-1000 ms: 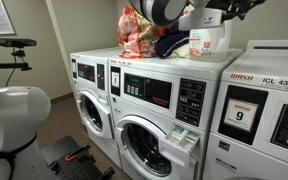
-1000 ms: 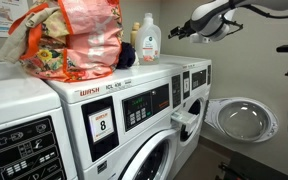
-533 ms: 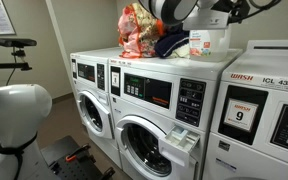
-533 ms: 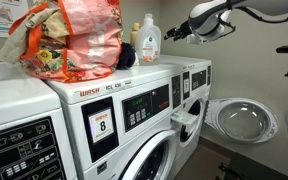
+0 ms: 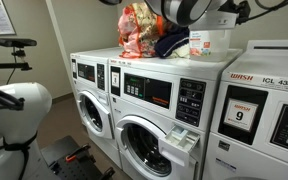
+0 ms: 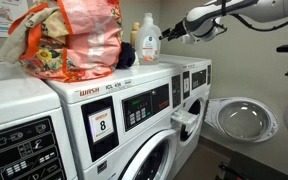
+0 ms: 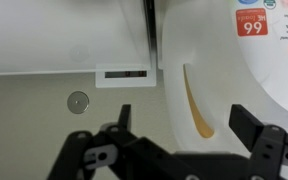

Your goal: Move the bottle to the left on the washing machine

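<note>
My gripper needs to move away from my base onto the bottle's moulded handle (image 6: 157, 36) (image 7: 176, 103) before gripping, with one finger brought to the slot beside it.
The bottle (image 6: 149, 41) is a squat white detergent jug with a white cap and an orange-red label. It stands upright on top of the washing machine (image 6: 134, 70) and also shows in an exterior view (image 5: 207, 41). My gripper (image 6: 168, 33) is open and level with the jug's upper part, right beside it. In the wrist view the jug's white body (image 7: 234, 70) fills the right side and reaches into the gap between my open fingers (image 7: 185, 124). The fingers do not press on it.
A floral orange-red carry bag and a dark blue cloth (image 6: 126, 57) lie on the machine top beside the jug. A slim yellow flask (image 6: 135, 37) stands behind it. Further washers flank it, and one door (image 6: 242, 120) hangs open.
My arm has moved steadily toward the jug; the gripper now stands right beside it. The jug has not moved.
</note>
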Tool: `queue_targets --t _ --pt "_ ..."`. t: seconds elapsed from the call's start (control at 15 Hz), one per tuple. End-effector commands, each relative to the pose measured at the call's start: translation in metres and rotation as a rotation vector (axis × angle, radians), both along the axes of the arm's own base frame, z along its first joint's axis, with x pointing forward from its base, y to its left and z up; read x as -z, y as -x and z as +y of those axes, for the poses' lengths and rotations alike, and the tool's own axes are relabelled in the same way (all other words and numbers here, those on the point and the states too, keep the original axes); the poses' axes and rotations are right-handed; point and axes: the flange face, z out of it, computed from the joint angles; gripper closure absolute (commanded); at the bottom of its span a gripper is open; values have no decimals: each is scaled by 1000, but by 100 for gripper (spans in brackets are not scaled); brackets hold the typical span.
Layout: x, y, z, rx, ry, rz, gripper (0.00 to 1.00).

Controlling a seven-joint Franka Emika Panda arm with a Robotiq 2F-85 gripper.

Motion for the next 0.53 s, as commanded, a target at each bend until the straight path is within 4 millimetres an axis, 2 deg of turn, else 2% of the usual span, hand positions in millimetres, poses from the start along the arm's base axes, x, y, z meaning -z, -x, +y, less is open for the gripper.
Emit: queue_targets --t 0.0,0.47 --pt "-2 -18 -8 -35 -2 3 0" --pt "-1 -40 -18 -63 7 -18 0"
